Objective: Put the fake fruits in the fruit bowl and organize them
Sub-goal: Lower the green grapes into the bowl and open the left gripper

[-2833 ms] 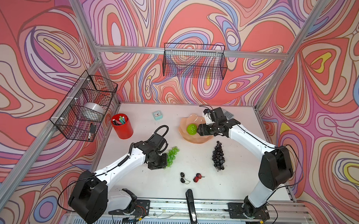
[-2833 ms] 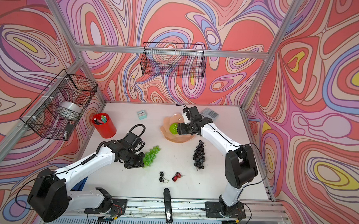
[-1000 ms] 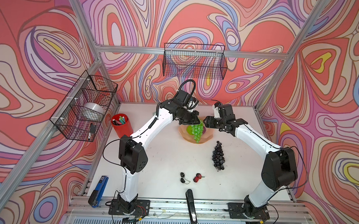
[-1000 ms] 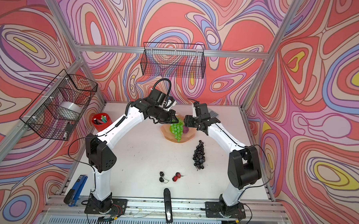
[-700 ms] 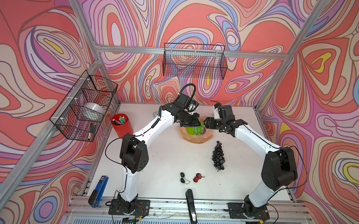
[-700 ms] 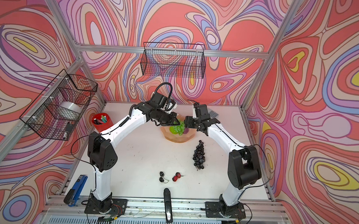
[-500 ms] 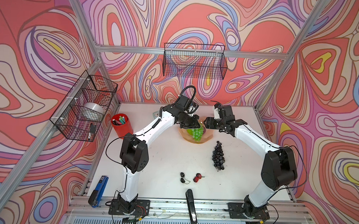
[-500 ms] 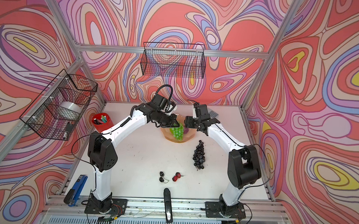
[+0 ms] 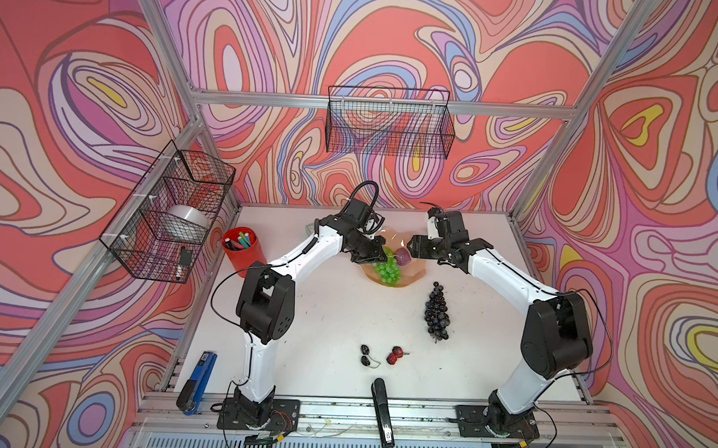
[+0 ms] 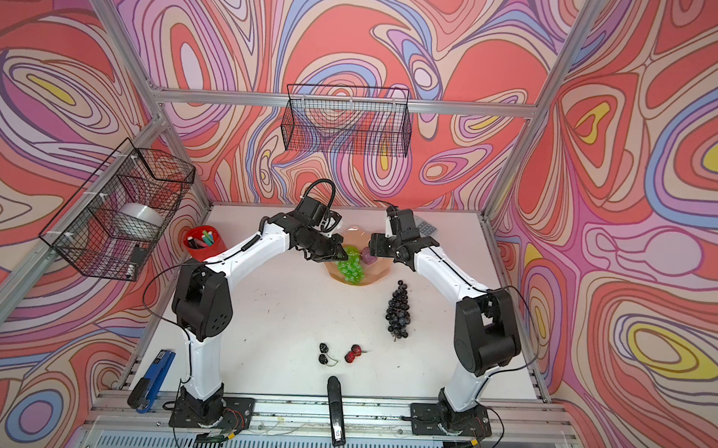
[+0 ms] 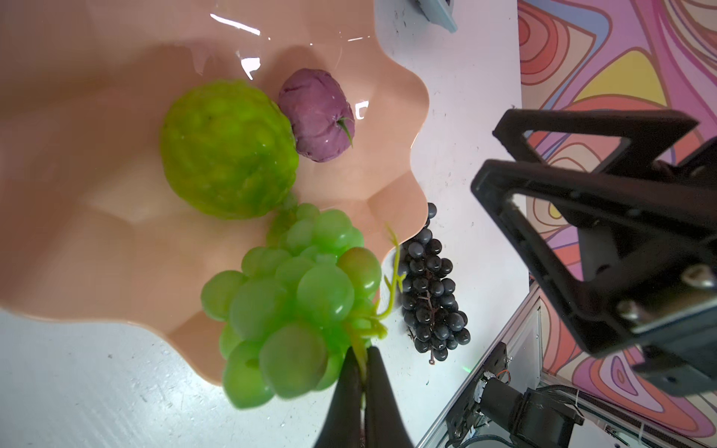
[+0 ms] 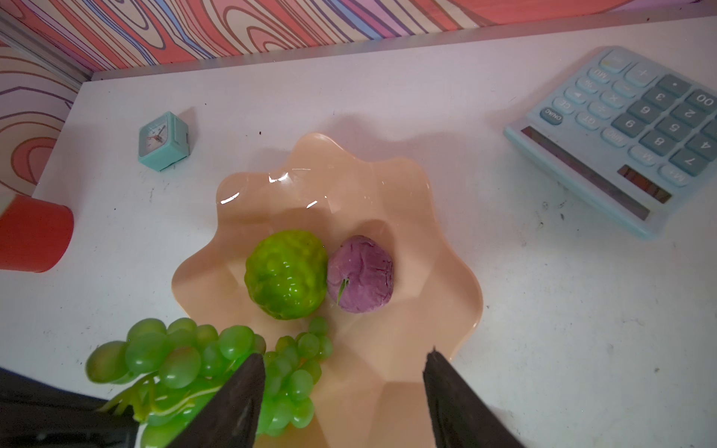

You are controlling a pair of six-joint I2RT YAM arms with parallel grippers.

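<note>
My left gripper is to take the overhanging grape bunch outward past the bowl's near rim and release the grape stem, as the bowl's bottom beside the lime-green ball is outward of the gripper.
The peach-pink fruit bowl (image 9: 414, 277) (image 10: 376, 276) (image 11: 97, 232) (image 12: 426, 240) stands at the back middle of the table. A lime-green ball (image 11: 229, 147) (image 12: 287, 271) and a mauve ball (image 9: 403, 257) (image 10: 366, 255) (image 11: 316, 114) (image 12: 361, 273) touch inside it. My left gripper (image 9: 379, 255) (image 10: 339, 253) (image 11: 362, 357) is shut on the stem of the green grape bunch (image 9: 386, 270) (image 10: 351, 268) (image 11: 287, 294) (image 12: 174, 357), which hangs over the bowl's near-left rim. My right gripper (image 9: 415, 249) (image 10: 375, 246) (image 12: 345, 360) stands open and empty above the bowl's right side. The dark purple grape bunch (image 9: 437, 311) (image 10: 399, 310) (image 11: 430, 287), a black berry pair (image 9: 366, 355) (image 10: 323, 353) and a red berry pair (image 9: 395, 355) (image 10: 353, 353) lie on the table.
A red cup of markers (image 9: 241, 249) stands at the left. A small teal clock (image 12: 163, 139) and a teal calculator (image 12: 628, 135) sit behind the bowl. A black stapler (image 9: 382, 413) and a blue stapler (image 9: 198, 382) lie at the front edge. Wire baskets (image 9: 388, 126) (image 9: 170, 217) hang on the walls.
My left gripper has moved the green grape bunch a little to the left over the bowl and lowered it a little. The right arm has barely moved.
</note>
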